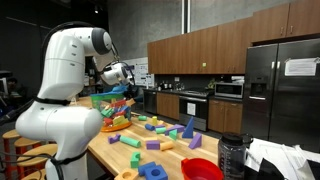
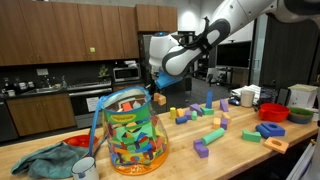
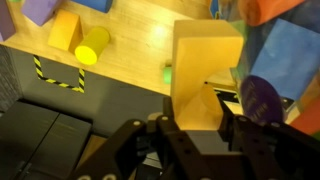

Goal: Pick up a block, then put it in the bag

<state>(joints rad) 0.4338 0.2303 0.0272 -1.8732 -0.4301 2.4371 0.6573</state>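
Observation:
I need to lift the block (image 2: pixel 158 99) in my gripper up over the bag's rim, then lower it into the bag's open top, because it still hangs outside the bag's rim.
My gripper (image 3: pixel 205 108) is shut on a yellow block (image 3: pixel 205 60), which fills the middle of the wrist view. In an exterior view the gripper (image 2: pixel 158 93) holds the block (image 2: pixel 158 99) just above and beside the upper right rim of the bag (image 2: pixel 135 135). The bag is soft-sided with green trim and stuffed with coloured blocks. In an exterior view the bag (image 1: pixel 112 106) stands at the far end of the table under the gripper (image 1: pixel 124 88). Blue, purple and orange blocks in the bag (image 3: pixel 290 55) show right of the held block.
Several loose blocks (image 2: pixel 212 135) lie on the wooden table (image 2: pixel 240 160). A red bowl (image 2: pixel 272 111) stands at the far right, also seen near the front (image 1: pixel 203 168). A teal cloth (image 2: pixel 45 160) and white mug (image 2: pixel 85 168) lie left of the bag. The table edge (image 3: pixel 110 85) runs below the block.

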